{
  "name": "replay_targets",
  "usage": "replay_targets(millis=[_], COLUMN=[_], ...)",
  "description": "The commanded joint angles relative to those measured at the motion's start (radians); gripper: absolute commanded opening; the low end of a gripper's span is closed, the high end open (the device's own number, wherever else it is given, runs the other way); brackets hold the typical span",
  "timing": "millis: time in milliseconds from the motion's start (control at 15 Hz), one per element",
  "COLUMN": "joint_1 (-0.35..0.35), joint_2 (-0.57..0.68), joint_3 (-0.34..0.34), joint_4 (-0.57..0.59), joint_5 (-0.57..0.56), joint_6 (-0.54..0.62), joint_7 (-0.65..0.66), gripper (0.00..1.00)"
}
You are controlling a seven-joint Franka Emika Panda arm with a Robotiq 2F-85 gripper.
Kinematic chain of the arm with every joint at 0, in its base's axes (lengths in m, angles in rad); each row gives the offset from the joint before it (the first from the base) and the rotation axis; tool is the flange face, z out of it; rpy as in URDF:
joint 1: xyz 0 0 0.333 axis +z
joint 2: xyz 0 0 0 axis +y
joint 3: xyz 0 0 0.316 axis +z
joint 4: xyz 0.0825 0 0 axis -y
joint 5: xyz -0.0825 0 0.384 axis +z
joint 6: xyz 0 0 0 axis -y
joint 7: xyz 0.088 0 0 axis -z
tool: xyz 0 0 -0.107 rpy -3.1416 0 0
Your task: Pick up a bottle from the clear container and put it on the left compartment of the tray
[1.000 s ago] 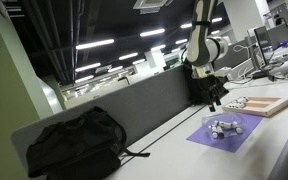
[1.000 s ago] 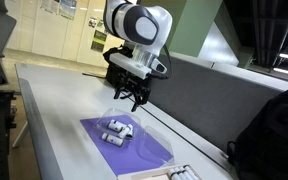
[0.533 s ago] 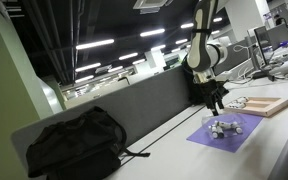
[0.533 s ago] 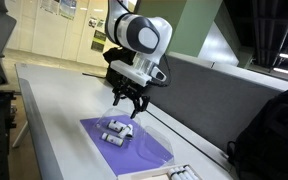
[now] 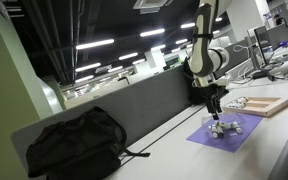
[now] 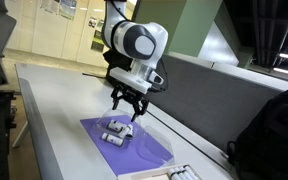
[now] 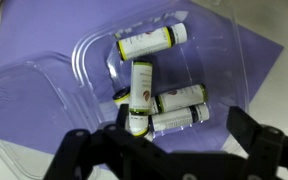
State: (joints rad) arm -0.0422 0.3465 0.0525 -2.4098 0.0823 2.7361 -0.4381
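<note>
The middle bottle's long sides face the gripper's open fingers, so my gripper will next go down into the clear container around that bottle.
The clear container (image 7: 44, 80) lies on a purple mat (image 7: 254, 60) and holds several small white bottles with yellow-green bands (image 7: 151, 43). In the wrist view my gripper (image 7: 164, 150) is open, its dark fingers (image 7: 254, 135) standing either side of the lowest bottles (image 7: 174, 118), above them. In both exterior views the gripper (image 5: 215, 108) (image 6: 126, 108) hovers just above the bottles (image 5: 222, 127) (image 6: 117, 131). The light-tan tray (image 5: 267, 104) lies beyond the mat, further along the table.
A black backpack (image 5: 74, 143) (image 6: 274, 130) sits on the table against the grey divider wall (image 5: 154, 100). The purple mat (image 6: 134, 145) lies near the table's front edge. Desks with clutter stand beyond the tray.
The gripper has come down and moved over the container, closer to the bottles. The bottles have not moved.
</note>
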Motion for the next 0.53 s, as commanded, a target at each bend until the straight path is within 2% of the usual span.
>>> replay_targets(millis=[0, 133, 467], joint_1=[-0.050, -0.072, -0.079], joint_2=[0.053, 0.078, 0.105], joint_3=[0.051, 0.075, 0.059], joint_4=[0.010, 0.013, 0.016], joint_5=[-0.029, -0.034, -0.097], joint_6=[0.074, 0.089, 0.096], joint_7=[-0.054, -0.071, -0.035], gripper=[1.00, 1.00, 1.00])
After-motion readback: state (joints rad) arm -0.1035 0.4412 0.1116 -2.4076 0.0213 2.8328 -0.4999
